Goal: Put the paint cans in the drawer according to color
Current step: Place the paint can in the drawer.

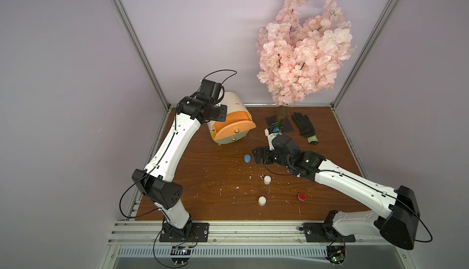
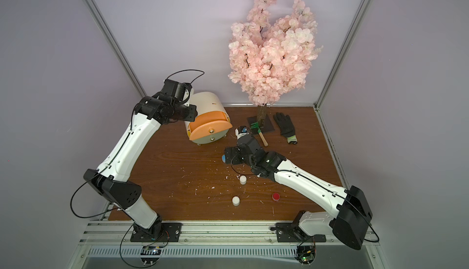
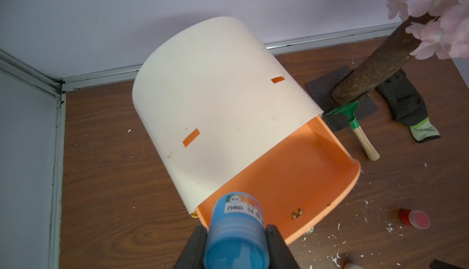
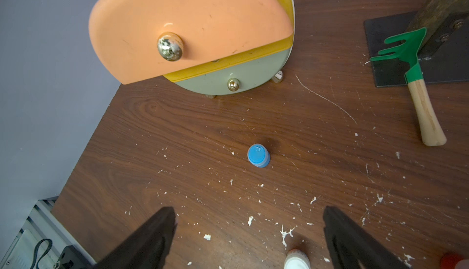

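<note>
My left gripper should next go down past the near corner of the open drawer toward the drawer's bottom and let go of the blue paint can (image 3: 237,227), because it is still hanging above the drawer's rim.
The drawer cabinet (image 1: 236,108) stands at the back left with its peach top drawer (image 3: 291,179) pulled out; the yellow and grey-green fronts below are shut. My left gripper (image 3: 236,232) is shut on a blue paint can (image 3: 237,227), held over the near corner of the open drawer. A second blue can (image 4: 258,155) stands on the table in front of the cabinet. My right gripper (image 4: 250,212) hovers open just short of it, with nothing between its fingers. Two white cans (image 1: 267,179) (image 1: 262,200) and a red can (image 1: 301,196) stand nearer the front.
A pink blossom tree (image 1: 302,49) on a dark base plate stands at the back right. A green hand rake (image 2: 258,132) and a black glove (image 1: 303,125) lie beside it. White flecks litter the wooden table (image 1: 203,179).
</note>
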Motion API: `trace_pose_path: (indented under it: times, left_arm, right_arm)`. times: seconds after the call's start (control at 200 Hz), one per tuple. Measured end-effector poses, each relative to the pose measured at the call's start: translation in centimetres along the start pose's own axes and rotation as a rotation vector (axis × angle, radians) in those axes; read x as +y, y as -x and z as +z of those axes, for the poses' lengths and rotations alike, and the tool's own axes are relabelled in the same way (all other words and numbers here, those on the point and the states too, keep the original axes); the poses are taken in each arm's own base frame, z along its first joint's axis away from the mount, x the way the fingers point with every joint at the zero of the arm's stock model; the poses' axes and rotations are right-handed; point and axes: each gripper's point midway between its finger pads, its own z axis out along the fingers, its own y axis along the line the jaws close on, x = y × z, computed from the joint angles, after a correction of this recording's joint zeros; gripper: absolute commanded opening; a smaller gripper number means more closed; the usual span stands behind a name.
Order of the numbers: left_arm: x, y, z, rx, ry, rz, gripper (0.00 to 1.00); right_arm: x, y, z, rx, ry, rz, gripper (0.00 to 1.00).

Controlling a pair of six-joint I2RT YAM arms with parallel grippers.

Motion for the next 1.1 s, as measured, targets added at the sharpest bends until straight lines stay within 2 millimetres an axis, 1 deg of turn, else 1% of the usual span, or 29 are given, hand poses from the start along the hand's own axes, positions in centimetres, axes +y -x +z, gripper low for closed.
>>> trace_pose_path:
  times: [0.07,0.215,0.375,0.691,0.966,1.101]
  left_arm:
    - [-0.6,-0.4,0.8,0.02,-0.008,0.013,0.2]
    - [-1.1,-1.1,2.7,0.064,-0.008,0.029,0.22]
    - [-1.3,-1.6,3.9,0.091,-0.007,0.042,0.23]
    - [-1.5,-2.0,5.0,0.117,-0.007,0.048,0.3]
    - [-1.5,-2.4,5.8,0.137,-0.005,0.051,0.34]
    - [-1.5,-2.7,6.5,0.151,-0.002,0.053,0.39]
  right_arm:
    - [0.0,0.0,0.0,-0.002,0.0,0.0,0.97]
    - [0.0,0.3,-0.3,-0.012,0.004,0.003,0.97]
    - [0.0,0.6,-0.8,-0.027,0.006,0.008,0.97]
    - [-0.8,-0.1,-0.6,-0.023,-0.018,0.019,0.97]
    - [-0.9,0.0,-0.9,-0.033,-0.02,0.024,0.97]
    - [-1.0,0.1,-1.0,-0.039,-0.02,0.031,0.97]
